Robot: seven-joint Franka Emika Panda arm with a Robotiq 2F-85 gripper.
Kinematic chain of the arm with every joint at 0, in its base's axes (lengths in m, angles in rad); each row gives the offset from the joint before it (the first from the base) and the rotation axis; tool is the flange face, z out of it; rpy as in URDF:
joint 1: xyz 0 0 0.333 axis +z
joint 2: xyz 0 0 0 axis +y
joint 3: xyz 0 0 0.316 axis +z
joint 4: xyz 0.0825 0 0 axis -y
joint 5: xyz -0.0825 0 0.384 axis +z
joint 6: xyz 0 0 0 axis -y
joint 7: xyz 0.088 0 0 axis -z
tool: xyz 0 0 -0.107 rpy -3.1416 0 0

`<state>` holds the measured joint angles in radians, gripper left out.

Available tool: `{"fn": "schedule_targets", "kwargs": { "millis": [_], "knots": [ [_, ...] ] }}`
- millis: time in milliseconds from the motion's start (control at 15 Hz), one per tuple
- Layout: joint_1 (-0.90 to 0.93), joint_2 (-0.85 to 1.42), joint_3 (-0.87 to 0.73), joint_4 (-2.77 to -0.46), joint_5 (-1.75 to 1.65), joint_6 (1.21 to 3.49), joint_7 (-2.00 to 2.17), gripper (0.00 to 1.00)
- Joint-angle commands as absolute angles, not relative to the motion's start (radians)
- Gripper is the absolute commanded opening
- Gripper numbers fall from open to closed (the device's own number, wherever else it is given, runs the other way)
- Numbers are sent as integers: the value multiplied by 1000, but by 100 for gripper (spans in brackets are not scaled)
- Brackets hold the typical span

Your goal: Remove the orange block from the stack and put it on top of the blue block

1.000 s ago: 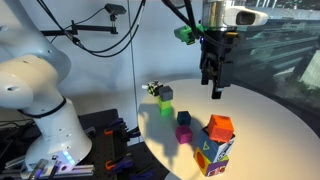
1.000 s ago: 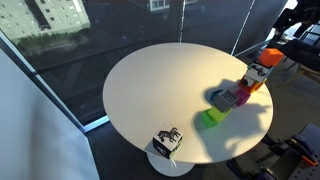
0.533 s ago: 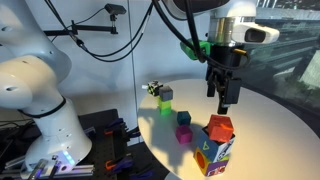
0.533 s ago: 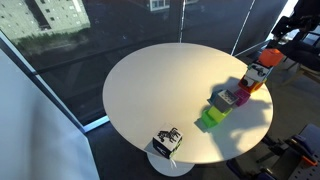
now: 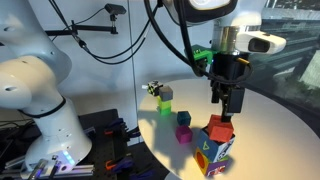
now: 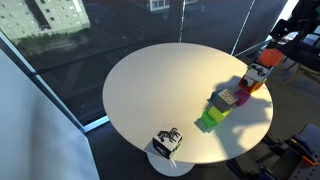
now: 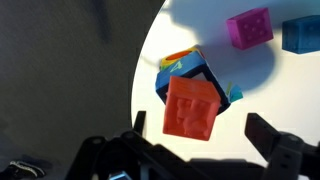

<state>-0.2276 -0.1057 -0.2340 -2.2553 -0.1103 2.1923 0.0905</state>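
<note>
I need to move my gripper down around the opposite sides of the orange block (image 5: 220,128) (image 7: 191,108) next and close, because its open fingers are already on either side but above it.
The orange block (image 5: 220,128) sits tilted on top of the stack (image 5: 213,155), two patterned cubes one on the other near the table edge. It also shows in an exterior view (image 6: 271,57) and in the wrist view (image 7: 191,107), with the stack (image 7: 190,68) under it. My gripper (image 5: 228,106) hangs just above the orange block, open and empty. In the wrist view its fingers (image 7: 200,135) stand either side of the block without touching it. The blue block (image 5: 184,118) (image 7: 302,35) lies on the table beyond a magenta cube (image 5: 184,134) (image 7: 249,27).
A grey cube (image 5: 166,94), a green cube (image 5: 163,104) and a small black-and-white patterned cube (image 5: 152,88) lie further along the round white table (image 6: 150,90). The stack stands close to the table edge. The robot base (image 5: 40,90) and a camera stand are beside the table.
My gripper has moved a little down and across to just over the orange block. The blocks have not moved.
</note>
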Motion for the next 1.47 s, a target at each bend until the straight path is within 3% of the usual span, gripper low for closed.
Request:
{"fn": "schedule_targets", "kwargs": {
  "millis": [0,1400],
  "knots": [
    [-231,-103,-230,-2253,-110,2190,94,100],
    [-230,3,-233,-2237,-69,2285,156,100]
  ]
}}
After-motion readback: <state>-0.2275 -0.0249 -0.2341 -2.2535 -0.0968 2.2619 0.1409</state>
